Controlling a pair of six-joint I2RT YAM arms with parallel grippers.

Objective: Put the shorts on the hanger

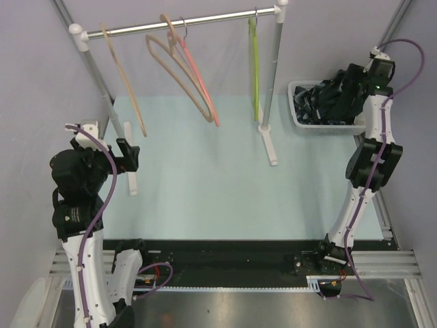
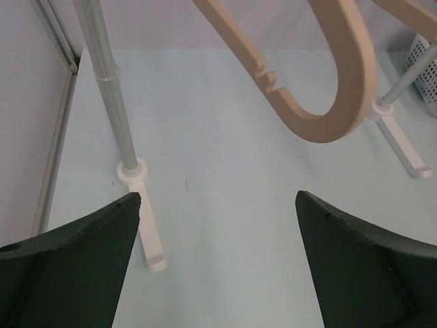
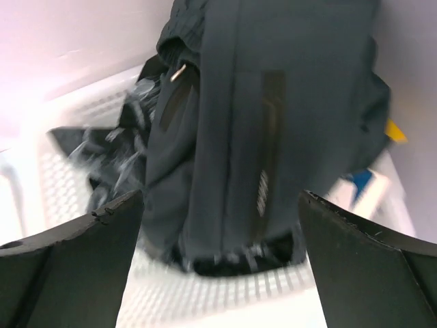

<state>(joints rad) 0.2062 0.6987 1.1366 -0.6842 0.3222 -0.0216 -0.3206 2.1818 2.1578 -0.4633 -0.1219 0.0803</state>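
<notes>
My right gripper should lower slightly outward onto the lengthwise fold of the dark navy shorts (image 1: 346, 98), as it is lined up between my open fingers.
Dark navy shorts (image 3: 259, 116) lie bunched in a white mesh basket (image 1: 300, 119) at the far right of the table, among other dark clothes (image 1: 324, 102). My right gripper (image 3: 218, 239) hovers over the basket's near rim, jaws wide open and empty; in the top view (image 1: 355, 78) it sits above the basket. The lime-green hanger (image 1: 255, 68) hangs edge-on from the metal rail near the right post. My left gripper (image 2: 218, 232) is open and empty at the left, above the table, near the rack's left foot; it shows in the top view (image 1: 128, 156).
Clothes rack with metal rail (image 1: 177, 24), left post (image 2: 109, 89) with foot (image 2: 147, 232), right post (image 1: 270, 75) with foot (image 1: 270, 147). Beige wooden hangers (image 1: 177, 68) (image 2: 328, 75) and a pink hanger (image 1: 201, 85) hang on the rail.
</notes>
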